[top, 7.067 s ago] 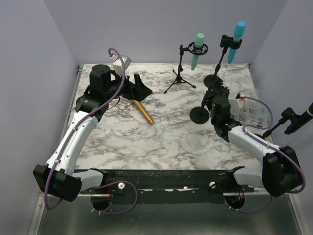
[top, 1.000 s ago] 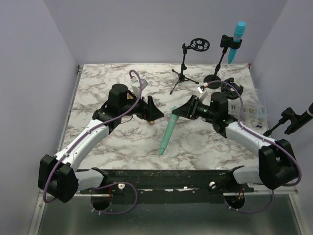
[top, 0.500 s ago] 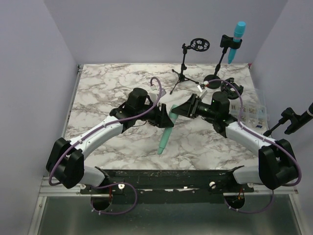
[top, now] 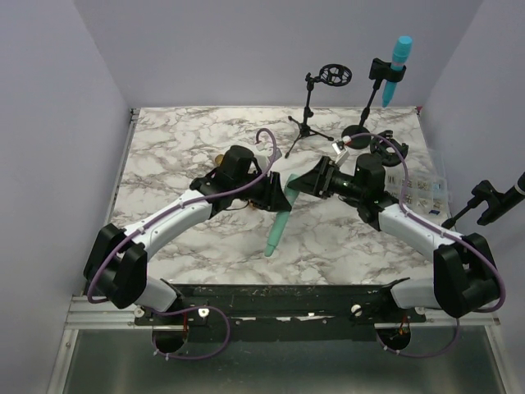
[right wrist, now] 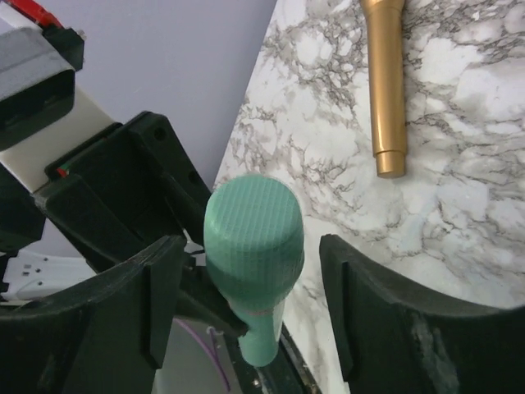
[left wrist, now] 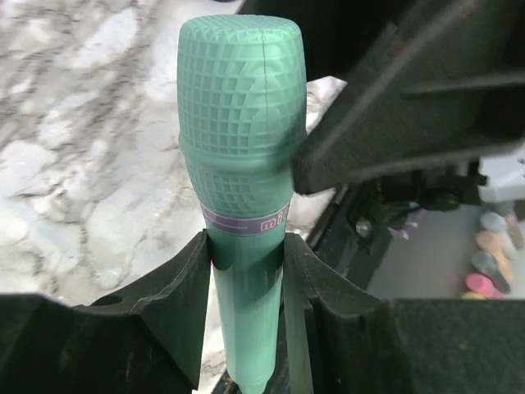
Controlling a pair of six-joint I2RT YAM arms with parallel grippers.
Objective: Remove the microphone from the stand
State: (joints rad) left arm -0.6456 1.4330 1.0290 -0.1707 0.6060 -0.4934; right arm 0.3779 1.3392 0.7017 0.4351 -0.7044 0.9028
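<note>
I need to move my left gripper down and to the left in the top view next and let go there, because the bare marble beside the gold microphone is below on that side.
The green microphone hangs tilted over the table's middle, head up and tail down toward the near edge. My left gripper is shut on its body just under the head; in the left wrist view the fingers press both sides of the microphone. My right gripper stands open around the head, its pads apart from the microphone in the right wrist view. The tripod stand at the back has an empty ring mount.
A gold microphone lies on the marble under my left arm. A blue microphone is clipped in a round-base stand at the back right. A clear box of small parts and another clip stand sit at the right edge.
My left arm moved right to the green microphone and its gripper shut on the body. The right gripper, which was holding the head, has opened. The microphone has moved from the tripod's ring mount to over the table's middle.
</note>
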